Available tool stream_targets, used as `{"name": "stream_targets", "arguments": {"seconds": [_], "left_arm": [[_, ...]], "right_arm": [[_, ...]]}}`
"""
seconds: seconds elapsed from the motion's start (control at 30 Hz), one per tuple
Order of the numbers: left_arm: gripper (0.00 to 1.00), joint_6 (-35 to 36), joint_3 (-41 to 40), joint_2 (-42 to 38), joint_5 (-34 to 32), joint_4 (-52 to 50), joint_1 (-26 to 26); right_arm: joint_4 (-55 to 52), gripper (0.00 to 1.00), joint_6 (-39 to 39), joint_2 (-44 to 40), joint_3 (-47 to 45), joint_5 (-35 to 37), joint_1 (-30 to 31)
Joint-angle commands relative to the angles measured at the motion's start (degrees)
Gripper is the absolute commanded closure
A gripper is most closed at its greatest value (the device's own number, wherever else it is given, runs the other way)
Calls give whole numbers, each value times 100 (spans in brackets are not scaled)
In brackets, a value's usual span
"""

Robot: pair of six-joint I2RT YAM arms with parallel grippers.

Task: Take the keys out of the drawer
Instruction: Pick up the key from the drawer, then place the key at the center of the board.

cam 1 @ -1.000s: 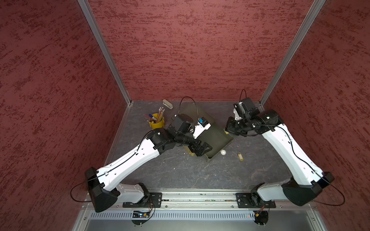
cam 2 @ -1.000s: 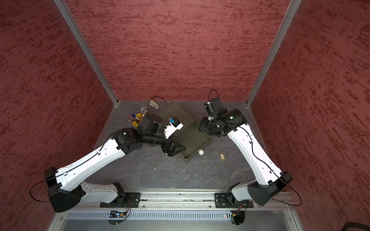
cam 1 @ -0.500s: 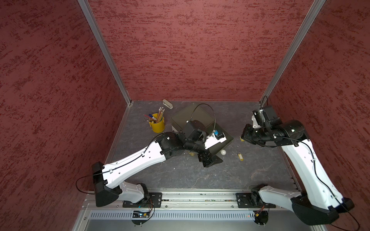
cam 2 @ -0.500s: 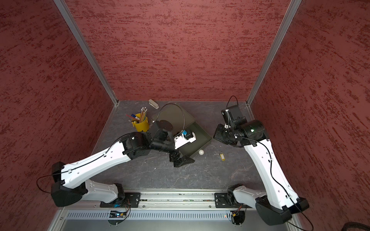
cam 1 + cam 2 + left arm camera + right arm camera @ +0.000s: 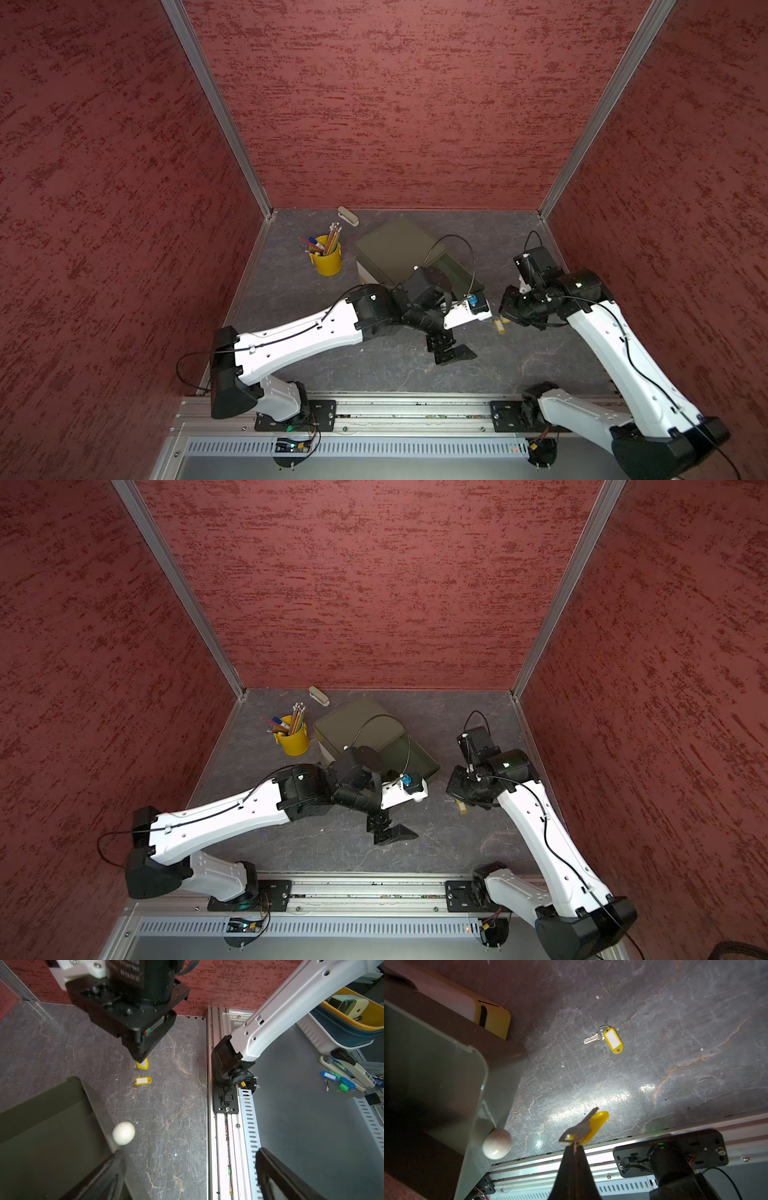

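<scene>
The held key still hangs above the table, so my right gripper should lower next toward the bare tabletop on the second key's near side to release there.
My right gripper (image 5: pixel 575 1146) is shut on a key with a yellow tag (image 5: pixel 583 1128), which hangs well above the table right of the drawer. A second yellow-tagged key (image 5: pixel 610 1040) lies flat on the table close by, and it shows in both top views (image 5: pixel 500 328) (image 5: pixel 461 807). The olive drawer (image 5: pixel 41 1126) stands pulled open with its white knob (image 5: pixel 123 1133) facing the front. My left gripper (image 5: pixel 451 351) is open and empty, well above the table in front of the drawer. In the left wrist view the held key (image 5: pixel 143 1065) hangs under the right gripper.
An olive cabinet (image 5: pixel 395 249) holds the drawer. A yellow cup of pencils (image 5: pixel 328 259) stands to its left, with a small beige stapler (image 5: pixel 347 216) by the back wall. The metal rail (image 5: pixel 224 1136) runs along the table's front edge. Beyond it lie blue and green key tags (image 5: pixel 336 1081).
My right arm has swung away from the drawer, right and toward the front, with the yellow-tagged key. My left arm has pulled back off the drawer toward the table's front.
</scene>
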Motion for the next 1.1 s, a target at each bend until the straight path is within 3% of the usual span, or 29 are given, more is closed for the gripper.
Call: {"name": "stream_targets", "arguments": {"seconds": [0.0, 0.43, 1.07], "left_arm": [[0, 55, 200, 116, -108, 32, -102], [0, -11, 104, 252, -154, 91, -239], [0, 20, 9, 188, -274, -16, -195]], "right_arm": [[478, 100, 50, -79, -288, -128, -66], [1571, 100, 6, 241, -1529, -387, -373], [2741, 100, -310, 1492, -2096, -612, -733]]}}
